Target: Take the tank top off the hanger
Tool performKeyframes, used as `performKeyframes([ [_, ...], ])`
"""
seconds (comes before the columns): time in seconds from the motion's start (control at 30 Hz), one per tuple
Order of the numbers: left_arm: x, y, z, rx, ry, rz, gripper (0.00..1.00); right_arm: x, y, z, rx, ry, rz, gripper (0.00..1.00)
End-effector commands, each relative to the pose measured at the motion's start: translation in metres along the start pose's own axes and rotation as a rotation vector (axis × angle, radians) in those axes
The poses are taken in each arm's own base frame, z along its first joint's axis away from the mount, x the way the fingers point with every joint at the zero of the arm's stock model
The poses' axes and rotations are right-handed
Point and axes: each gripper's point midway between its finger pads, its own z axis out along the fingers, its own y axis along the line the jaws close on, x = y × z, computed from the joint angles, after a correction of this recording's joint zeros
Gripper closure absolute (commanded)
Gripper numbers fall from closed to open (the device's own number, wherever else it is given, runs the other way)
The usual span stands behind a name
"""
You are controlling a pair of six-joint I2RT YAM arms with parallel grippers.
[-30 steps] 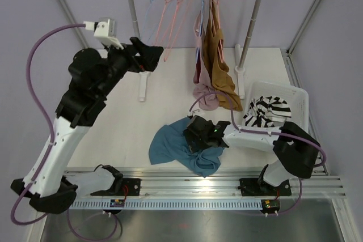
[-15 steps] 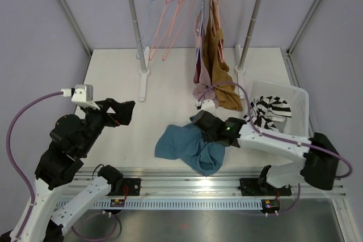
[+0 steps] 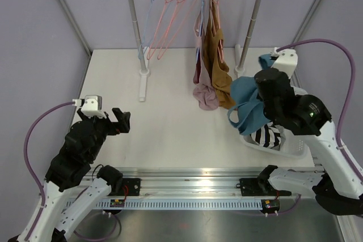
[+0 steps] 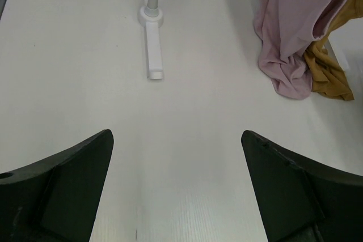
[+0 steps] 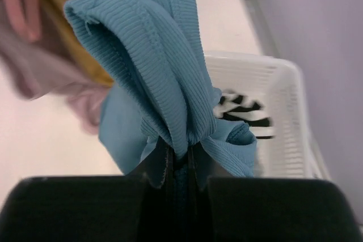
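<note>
My right gripper needs to lower across into the white basket [image 3: 295, 148] [image 5: 279, 134] next and release the fold there. The basket is below my right gripper, toward the right in its wrist view.
The blue ribbed tank top [image 3: 245, 103] hangs bunched in the air, free of any hanger, with my right gripper [image 5: 180, 160] shut on a fold of it [image 5: 164, 60]. It dangles over the near left rim of the white basket [image 3: 295, 148]. Several empty pink and blue hangers [image 3: 164, 24] stay on the rail. My left gripper [image 3: 120, 121] is open high over the left side of the table, and the left wrist view shows nothing between its fingers [image 4: 68, 179].
A pink garment [image 3: 201, 86] and a mustard garment [image 3: 220, 72] hang from the rail on hangers, their hems reaching the table. A black-and-white striped garment [image 3: 265, 136] lies in the basket. The rack's left post [image 3: 136, 32] and its foot [image 4: 153, 55] stand on the table.
My right gripper shut on the blue tank top at the table's front and carried it up and right, above the basket. My left arm drew back from the rail to the front left.
</note>
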Motion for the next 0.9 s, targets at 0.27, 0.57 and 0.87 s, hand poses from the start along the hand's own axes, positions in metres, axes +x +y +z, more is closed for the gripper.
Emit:
performKeyframes([
  [0.27, -0.021, 0.014, -0.002, -0.068, -0.105, -0.029, 0.01, 0.044, -0.088, 0.088, 0.229, 0.173, 0.097, 0.98],
  [0.57, -0.025, 0.014, -0.008, -0.055, -0.124, -0.034, 0.01, 0.236, -0.058, 0.196, 0.199, 0.618, 0.334, 0.95],
  [0.87, -0.052, -0.024, -0.025, 0.139, -0.134, -0.101, 0.01, 0.232, -0.087, 0.178, 0.295, 0.594, 0.337, 0.53],
])
